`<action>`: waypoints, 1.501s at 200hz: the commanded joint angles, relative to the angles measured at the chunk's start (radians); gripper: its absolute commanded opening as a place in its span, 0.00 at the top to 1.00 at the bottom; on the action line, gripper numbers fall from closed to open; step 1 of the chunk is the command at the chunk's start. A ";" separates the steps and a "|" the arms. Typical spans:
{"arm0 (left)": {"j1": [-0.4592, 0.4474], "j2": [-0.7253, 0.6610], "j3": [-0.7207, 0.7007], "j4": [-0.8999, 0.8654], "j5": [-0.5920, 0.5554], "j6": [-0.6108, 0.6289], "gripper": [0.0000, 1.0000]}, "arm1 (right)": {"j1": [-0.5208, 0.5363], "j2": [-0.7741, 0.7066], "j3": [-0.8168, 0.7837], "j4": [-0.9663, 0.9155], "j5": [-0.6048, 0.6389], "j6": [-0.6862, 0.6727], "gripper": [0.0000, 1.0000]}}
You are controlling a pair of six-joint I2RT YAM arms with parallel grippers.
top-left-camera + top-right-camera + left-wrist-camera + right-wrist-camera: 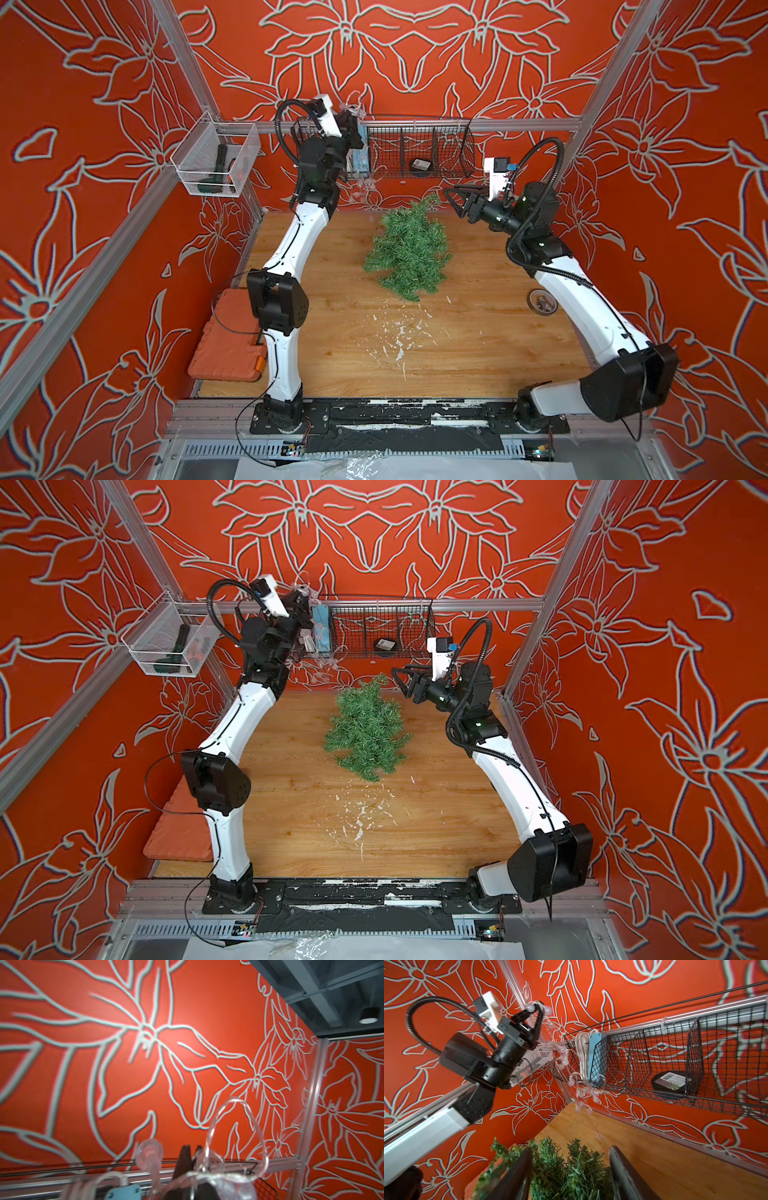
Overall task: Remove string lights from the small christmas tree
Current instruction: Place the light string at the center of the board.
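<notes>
I need to move my left gripper back from the wall and down to the tabletop around the white flecks. I should let go of the string lights there, because that tabletop is clear.
The small christmas tree (409, 249) (368, 733) stands on the wooden table, its thin top pointing up. My left gripper (348, 111) (538, 1006) is raised high by the back wall and shut on the string lights (560, 1051). Their clear bulbs hang in a bunch past the basket's end. A thin strand (598, 1136) of them runs down toward the tree (566, 1167). In the left wrist view a wire loop (232, 1103) curls over the left gripper (192, 1149). My right gripper (453, 201) (570, 1153) stands open over the tree's top, holding nothing.
A black wire basket (419, 145) on the back rail holds a blue box (359, 160) and a black round tin (420, 165). A white mesh basket (216, 160) hangs at the left. An orange case (228, 336), a tape roll (542, 303) and white flecks (399, 336) lie on the table.
</notes>
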 commanded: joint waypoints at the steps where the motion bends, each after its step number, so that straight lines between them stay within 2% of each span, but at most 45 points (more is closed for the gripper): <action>1: 0.045 -0.168 -0.066 -0.035 -0.120 0.042 1.00 | -0.004 -0.065 -0.025 0.021 0.047 0.014 0.40; 30: 0.069 -0.389 -0.306 -0.080 -0.212 0.117 1.00 | -0.004 -0.121 -0.047 -0.042 0.079 -0.008 0.40; 44: 0.073 -0.506 -0.425 -0.096 -0.216 0.124 1.00 | -0.005 -0.154 -0.066 -0.074 0.100 -0.011 0.40; 83: 0.066 -0.770 -0.591 -0.240 -0.054 0.031 1.00 | -0.004 -0.244 -0.154 -0.083 0.160 0.044 0.40; 113: 0.007 -0.956 -0.704 -0.340 -0.037 -0.011 1.00 | -0.002 -0.314 -0.218 -0.104 0.173 0.053 0.40; 131: -0.013 -1.060 -0.804 -0.337 0.016 -0.106 1.00 | -0.002 -0.353 -0.243 -0.136 0.182 0.045 0.40; 150: -0.086 -1.116 -0.887 -0.321 0.043 -0.164 1.00 | -0.002 -0.397 -0.280 -0.160 0.177 0.038 0.41; 194: -0.348 -1.135 -1.001 -0.310 -0.040 -0.118 1.00 | -0.001 -0.477 -0.383 -0.179 0.171 0.043 0.41; 218: -0.375 -1.142 -1.100 -0.338 -0.024 -0.147 1.00 | 0.001 -0.502 -0.422 -0.188 0.169 0.052 0.41; 249: -0.414 -1.231 -1.328 -0.337 -0.030 -0.205 1.00 | 0.003 -0.540 -0.451 -0.215 0.191 0.035 0.41; 281: -0.461 -1.322 -1.538 -0.364 -0.137 -0.317 1.00 | 0.004 -0.555 -0.475 -0.188 0.200 0.058 0.41; 297: -0.461 -1.326 -1.615 -0.387 -0.124 -0.380 1.00 | 0.004 -0.554 -0.483 -0.182 0.201 0.065 0.41; 300: -0.461 -1.315 -1.621 -0.397 -0.119 -0.390 0.94 | 0.004 -0.553 -0.485 -0.182 0.200 0.066 0.41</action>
